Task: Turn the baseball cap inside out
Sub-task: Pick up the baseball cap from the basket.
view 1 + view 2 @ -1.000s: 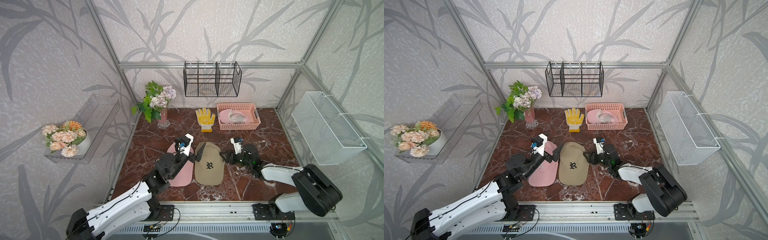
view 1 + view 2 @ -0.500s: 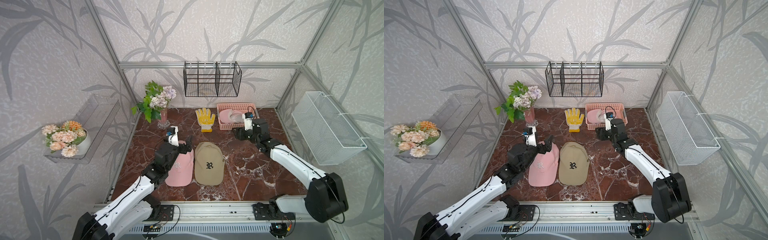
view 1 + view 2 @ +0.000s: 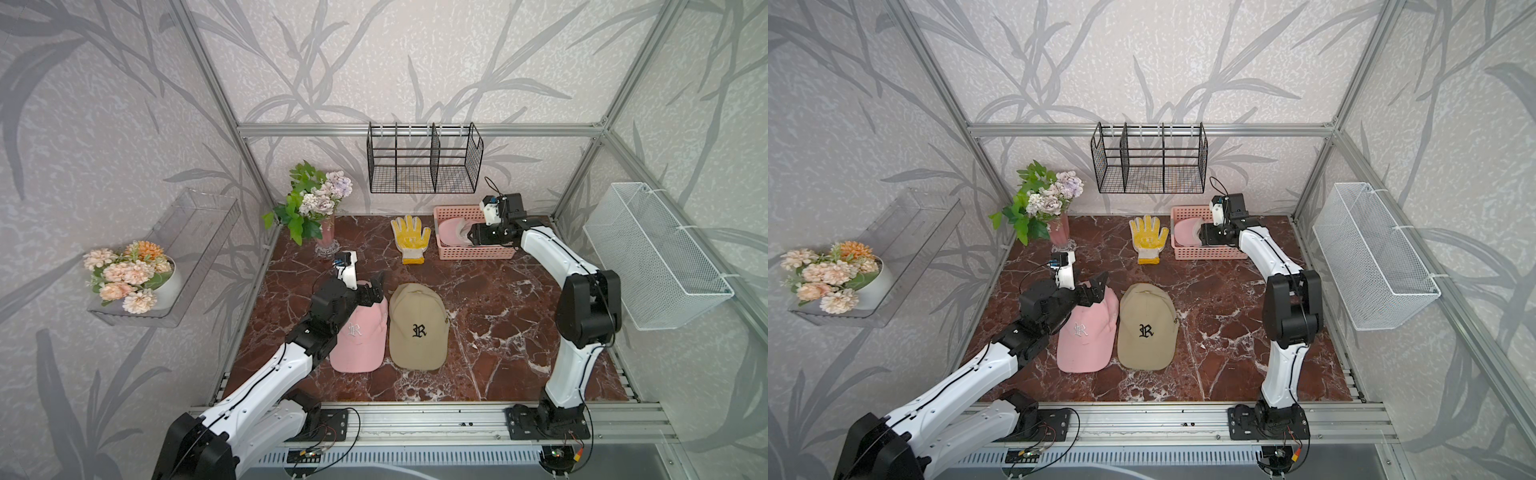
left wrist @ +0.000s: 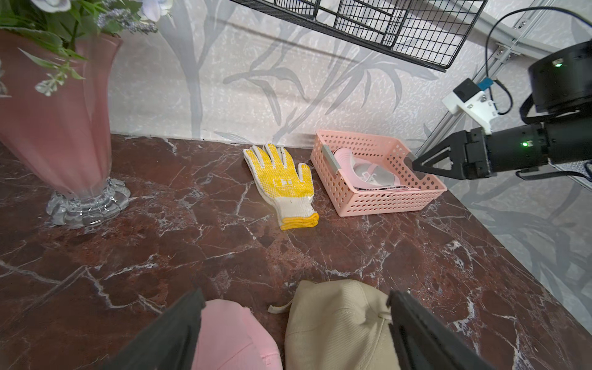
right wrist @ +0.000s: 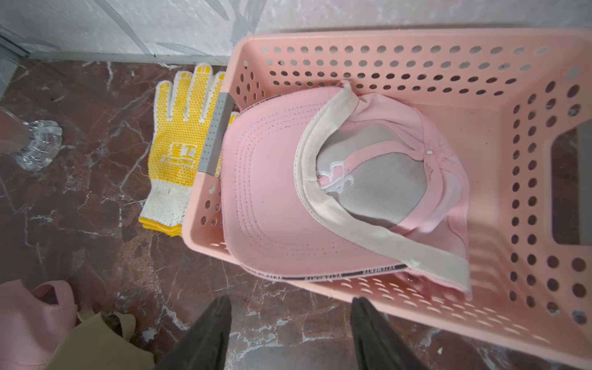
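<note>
The robot's right gripper will next move outward and down to close on the pink piece of the cap over the grey lining (image 5: 383,151), which is exposed below and outward of it.
A tan baseball cap (image 3: 417,328) and a pink baseball cap (image 3: 359,336) lie side by side, crowns up, brims toward the front edge. A third pink cap (image 5: 288,192) lies in the pink basket (image 5: 416,57) with its grey lining and sweatband showing. My left gripper (image 3: 372,289) hovers open over the back of the pink table cap. In the left wrist view its fingers (image 4: 179,323) frame the rears of both caps, holding nothing. My right gripper (image 5: 290,317) is open at the basket's near wall, and its fingers (image 5: 217,323) are empty.
A yellow-and-white work glove (image 3: 410,239) lies left of the basket. A pink vase of flowers (image 3: 324,237) stands at the back left. A black wire rack (image 3: 424,162) hangs on the back wall and a white mesh basket (image 3: 656,257) on the right wall.
My right arm has swung from beside the tan cap to the back right, ending at the basket. The left gripper has pulled back from the tan cap's edge to the rear of the pink cap.
</note>
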`<state>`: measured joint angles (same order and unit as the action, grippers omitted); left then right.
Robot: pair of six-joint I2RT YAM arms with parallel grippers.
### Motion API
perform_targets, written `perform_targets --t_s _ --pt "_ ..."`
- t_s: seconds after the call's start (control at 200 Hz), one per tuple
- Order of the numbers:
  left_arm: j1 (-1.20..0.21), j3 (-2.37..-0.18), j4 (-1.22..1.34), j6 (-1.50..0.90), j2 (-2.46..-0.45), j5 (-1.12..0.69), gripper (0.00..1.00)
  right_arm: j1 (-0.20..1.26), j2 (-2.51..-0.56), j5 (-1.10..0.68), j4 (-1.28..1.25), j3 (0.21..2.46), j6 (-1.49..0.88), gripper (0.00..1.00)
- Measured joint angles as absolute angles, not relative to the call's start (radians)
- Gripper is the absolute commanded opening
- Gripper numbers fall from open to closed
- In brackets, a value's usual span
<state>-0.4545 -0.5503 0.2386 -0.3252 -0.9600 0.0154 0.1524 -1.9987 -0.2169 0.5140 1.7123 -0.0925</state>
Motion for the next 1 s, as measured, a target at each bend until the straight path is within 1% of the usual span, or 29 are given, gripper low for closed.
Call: perform_targets --t_s 0.21,0.505,0.585,0.69,0.725,0.79,0.815,0.88,0.92,1.0 --pt "-0.445 -0.55 0.239 -0.316 -0.968 -0.002 0.94 0.118 -2.204 -0.156 0.607 1.975 -0.102 0.63" --pt "-0.437 -0.551 0.239 -0.308 -0.981 -0.01 0.94 0.101 -2.655 -0.068 0.857 2.648 -0.105 0.63" --pt "-0.437 -0.551 0.239 -0.308 -0.983 -0.011 0.94 0.101 -2.716 -0.061 0.905 2.72 -0.105 0.63" --pt "-0.437 -0.551 0.239 -0.308 -0.983 -0.014 0.94 0.101 -2.729 -0.061 0.925 2.69 -0.105 0.61" --pt "-0.437 -0.551 0.239 -0.308 -0.983 -0.014 0.94 0.101 -2.725 -0.062 0.917 2.666 -0.107 0.56" --pt "-0.437 -0.551 0.239 -0.308 -0.983 -0.016 0.94 0.101 -2.721 -0.067 0.9 2.625 -0.112 0.35" --pt "-0.437 -0.551 0.239 -0.308 -0.983 -0.017 0.94 0.101 -2.721 -0.07 0.897 2.615 -0.11 0.29" --pt "-0.437 -0.551 0.239 -0.308 -0.983 -0.019 0.94 0.101 -2.721 -0.085 0.895 2.603 -0.108 0.09" --pt "-0.437 -0.551 0.239 -0.308 -0.983 -0.02 0.94 0.101 -2.72 -0.097 0.893 2.603 -0.11 0.0" --pt "-0.437 -0.551 0.239 -0.308 -0.983 -0.02 0.94 0.101 -2.71 -0.119 0.887 2.604 -0.109 0.0"
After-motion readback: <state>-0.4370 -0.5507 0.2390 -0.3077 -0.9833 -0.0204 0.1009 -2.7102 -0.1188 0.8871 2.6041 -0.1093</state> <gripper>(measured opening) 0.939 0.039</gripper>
